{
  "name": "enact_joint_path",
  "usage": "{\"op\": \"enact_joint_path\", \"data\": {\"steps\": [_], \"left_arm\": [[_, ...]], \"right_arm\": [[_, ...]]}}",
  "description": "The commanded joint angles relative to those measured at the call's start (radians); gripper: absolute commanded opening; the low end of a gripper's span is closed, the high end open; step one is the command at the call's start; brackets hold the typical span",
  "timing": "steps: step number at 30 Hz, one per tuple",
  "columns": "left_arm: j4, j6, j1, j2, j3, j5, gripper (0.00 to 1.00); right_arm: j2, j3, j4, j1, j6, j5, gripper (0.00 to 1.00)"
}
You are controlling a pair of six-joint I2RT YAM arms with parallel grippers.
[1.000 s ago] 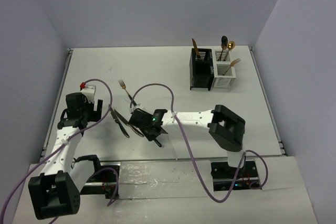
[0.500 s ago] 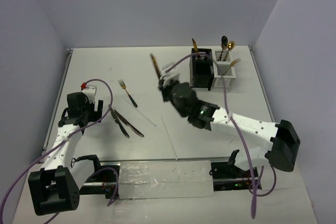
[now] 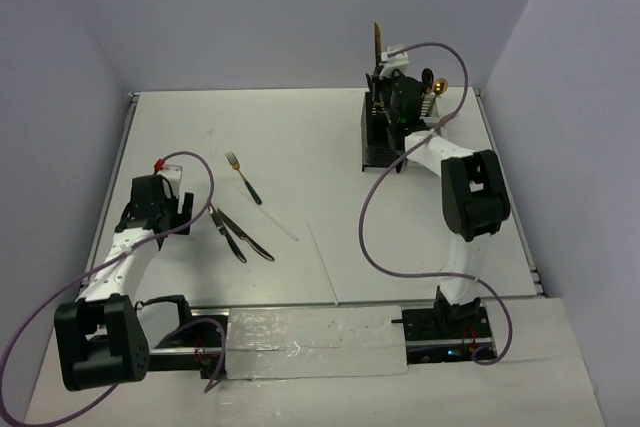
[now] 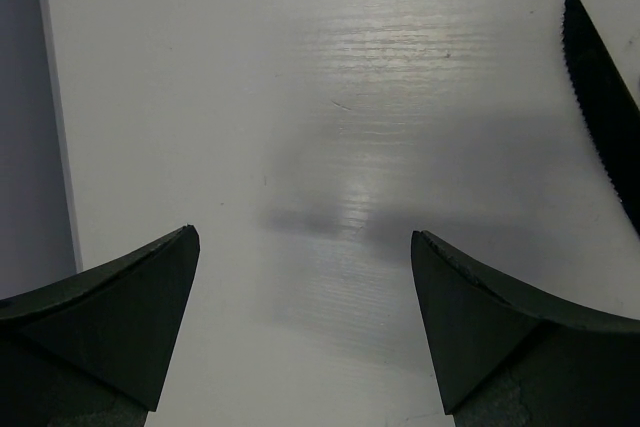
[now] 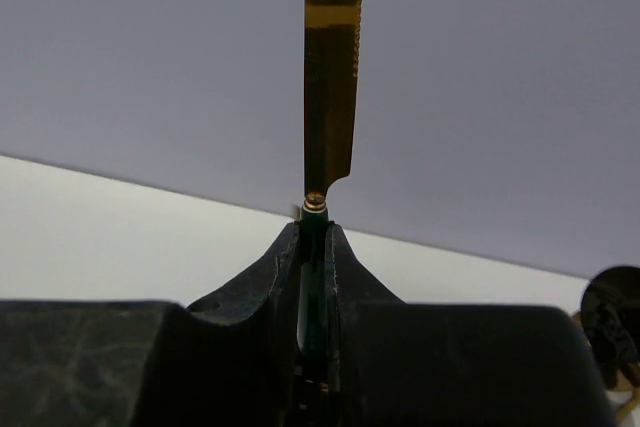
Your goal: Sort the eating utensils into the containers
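Note:
I will lower the gold knife [image 3: 377, 40] with my right gripper toward the far end of the black container next, and then open the gripper.
My right gripper [image 3: 383, 75] is shut on the dark handle of a gold knife [image 3: 377, 40] and holds it upright, blade up, over the black container [image 3: 378, 142]. In the right wrist view the blade [image 5: 330, 67] rises from the closed fingers [image 5: 285, 267]. The white container is mostly hidden behind my right arm; a black spoon [image 3: 428, 78] and a gold spoon [image 3: 443, 83] stick out of it. My left gripper [image 3: 160, 205] is open and empty over bare table, left of two black knives [image 3: 238, 235]. One knife tip [image 4: 603, 97] shows in the left wrist view.
A gold fork with a dark handle [image 3: 243, 175] lies left of centre. A thin white stick [image 3: 281, 228] lies beside the knives. Another thin white stick [image 3: 325, 265] lies near the front. Purple cables loop over both arms. Walls close the table on three sides.
My right arm has swung from the table's middle to the back right, carrying the gold knife up to above the black container. My left arm has barely moved.

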Motion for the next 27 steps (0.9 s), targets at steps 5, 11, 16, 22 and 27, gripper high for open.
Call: {"op": "enact_joint_path", "data": {"steps": [5,11,16,22,27], "left_arm": [[0.051,-0.014,0.006,0.05,0.03,-0.051,0.96],[0.058,-0.015,0.006,0.05,0.031,-0.07,0.96],[0.059,-0.012,0.006,0.03,0.026,-0.07,0.96],[0.059,-0.011,0.006,0.014,0.022,-0.065,0.96],[0.059,-0.008,0.008,-0.009,0.016,-0.045,0.96]], "right_arm": [[0.128,0.043,0.081,-0.096,-0.012,-0.082,0.0],[0.14,-0.032,0.067,-0.102,-0.052,-0.09,0.0],[0.118,-0.069,0.06,-0.104,-0.058,-0.064,0.13],[0.003,-0.135,0.043,-0.104,-0.02,-0.09,0.47],[-0.174,-0.184,-0.017,-0.101,0.067,-0.126,0.58]]}}
